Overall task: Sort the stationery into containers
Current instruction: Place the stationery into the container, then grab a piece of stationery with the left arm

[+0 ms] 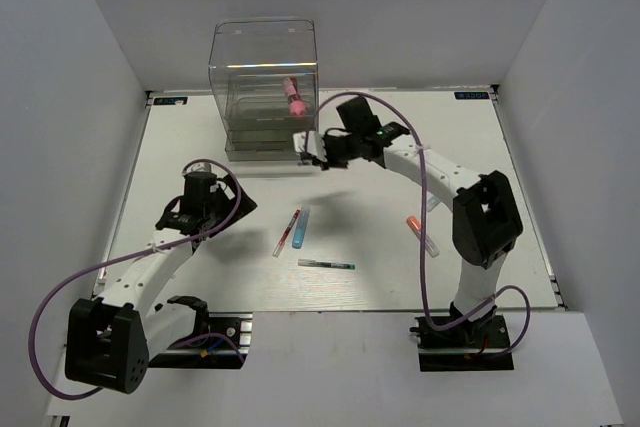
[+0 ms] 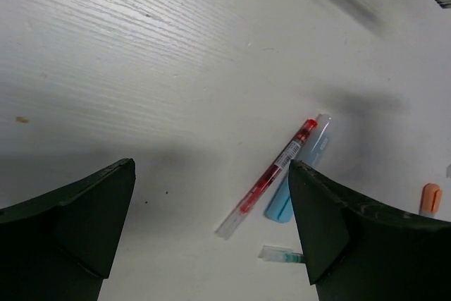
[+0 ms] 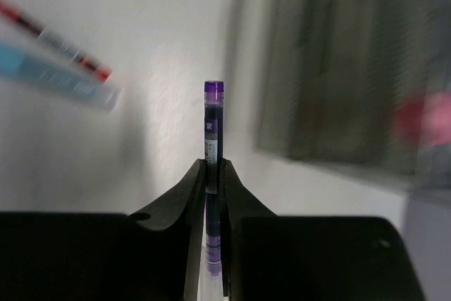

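Note:
My right gripper goes outward and left in the top view over the box's front drawer [image 1: 262, 139] [image 3: 345, 75] next, then releases the pen, which still hovers outside it.
The tall clear box [image 1: 263, 87] with shallow drawers stands at the back, with a pink tube [image 1: 294, 97] inside. My right gripper [image 1: 318, 155] hovers just in front of its right corner, shut on a thin dark purple pen [image 3: 214, 114] that sticks out past the fingertips [image 3: 213, 170]. The box [image 3: 338, 68] is blurred to the right. My left gripper [image 1: 222, 205] is open and empty [image 2: 211, 230] above the table, left of a red pen [image 1: 287, 231] and a light-blue marker [image 1: 301, 228]. Both also show in the left wrist view: red pen [image 2: 271, 174], light-blue marker [image 2: 299, 174].
A teal pen [image 1: 326, 264] lies near the front middle; its clear end shows in the left wrist view [image 2: 280, 252]. An orange-capped clear marker [image 1: 422, 235] lies by the right arm. White walls close in the table on three sides.

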Available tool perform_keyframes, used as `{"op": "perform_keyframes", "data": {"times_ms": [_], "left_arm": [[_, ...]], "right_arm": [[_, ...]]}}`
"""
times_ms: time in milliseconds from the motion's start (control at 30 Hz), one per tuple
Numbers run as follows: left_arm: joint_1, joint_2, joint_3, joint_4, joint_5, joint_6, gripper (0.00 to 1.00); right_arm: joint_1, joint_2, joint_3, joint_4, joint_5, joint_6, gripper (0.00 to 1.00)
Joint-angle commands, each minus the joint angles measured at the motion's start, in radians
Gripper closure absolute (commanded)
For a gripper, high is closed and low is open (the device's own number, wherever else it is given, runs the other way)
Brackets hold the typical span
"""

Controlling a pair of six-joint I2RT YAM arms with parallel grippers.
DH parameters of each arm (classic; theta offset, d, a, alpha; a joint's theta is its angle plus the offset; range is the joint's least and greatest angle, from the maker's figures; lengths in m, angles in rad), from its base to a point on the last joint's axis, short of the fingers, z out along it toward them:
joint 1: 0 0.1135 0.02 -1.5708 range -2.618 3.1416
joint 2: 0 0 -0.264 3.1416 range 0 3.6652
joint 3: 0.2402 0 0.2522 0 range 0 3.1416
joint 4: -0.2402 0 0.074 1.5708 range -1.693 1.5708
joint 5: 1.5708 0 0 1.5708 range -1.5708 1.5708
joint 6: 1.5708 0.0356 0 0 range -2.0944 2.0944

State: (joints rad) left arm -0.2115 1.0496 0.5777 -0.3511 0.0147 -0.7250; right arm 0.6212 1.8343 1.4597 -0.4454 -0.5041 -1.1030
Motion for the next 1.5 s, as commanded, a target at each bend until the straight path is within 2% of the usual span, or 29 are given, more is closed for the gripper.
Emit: {"op": "perform_keyframes", "data": {"times_ms": [0,33,167,267,433,500,600,633,667,767,900,1033,1167,1333,1467], "left_arm": [[0.001,-0.011,0.056,-0.081,-0.048,0.025,0.00],[0.001,-0.011,0.056,-0.091,-0.048,0.036,0.00],[0.001,-0.020,0.065,-0.080,-0.048,0.056,0.00],[0.001,-0.030,0.056,-0.043,-0.027,0.087,0.01],[0.001,-0.019,0.067,0.006,0.028,0.170,0.05],[0.001,-0.019,0.067,0.029,0.062,0.209,0.06],[0.001,-0.007,0.067,0.096,0.148,0.246,0.09],[0.001,-0.007,0.067,0.097,0.148,0.262,0.10],[-0.008,0.010,0.067,0.119,0.186,0.262,0.13],[-0.017,0.061,0.076,0.142,0.237,0.276,0.17],[-0.039,0.092,0.076,0.167,0.237,0.276,0.20],[-0.083,0.128,0.076,0.190,0.237,0.276,0.26],[-0.138,0.197,0.106,0.190,0.237,0.285,0.31],[-0.233,0.297,0.165,0.117,0.156,0.308,0.35],[-0.276,0.374,0.211,0.066,0.071,0.317,0.37]], "right_arm": [[0.049,0.077,0.157,0.134,0.019,0.101,0.97],[0.060,0.098,0.251,0.149,0.028,0.130,0.97],[0.090,0.210,0.381,0.188,0.073,0.172,0.97],[0.120,0.261,0.395,0.287,0.119,0.164,0.97],[0.127,0.351,0.478,0.301,0.180,0.175,0.97],[0.127,0.373,0.482,0.327,0.191,0.186,0.93],[0.127,0.373,0.461,0.352,0.191,0.177,0.83],[0.124,0.372,0.458,0.350,0.187,0.177,0.83],[0.124,0.370,0.455,0.349,0.181,0.177,0.72],[0.121,0.352,0.441,0.323,0.151,0.186,0.52],[0.112,0.235,0.311,0.365,0.079,0.230,0.45],[0.092,0.087,0.217,0.366,0.061,0.310,0.45],[0.046,0.019,0.081,0.330,0.105,0.411,0.49],[-0.023,-0.075,-0.102,0.309,0.127,0.541,0.52],[-0.054,-0.154,-0.280,0.345,0.136,0.566,0.52]]}}
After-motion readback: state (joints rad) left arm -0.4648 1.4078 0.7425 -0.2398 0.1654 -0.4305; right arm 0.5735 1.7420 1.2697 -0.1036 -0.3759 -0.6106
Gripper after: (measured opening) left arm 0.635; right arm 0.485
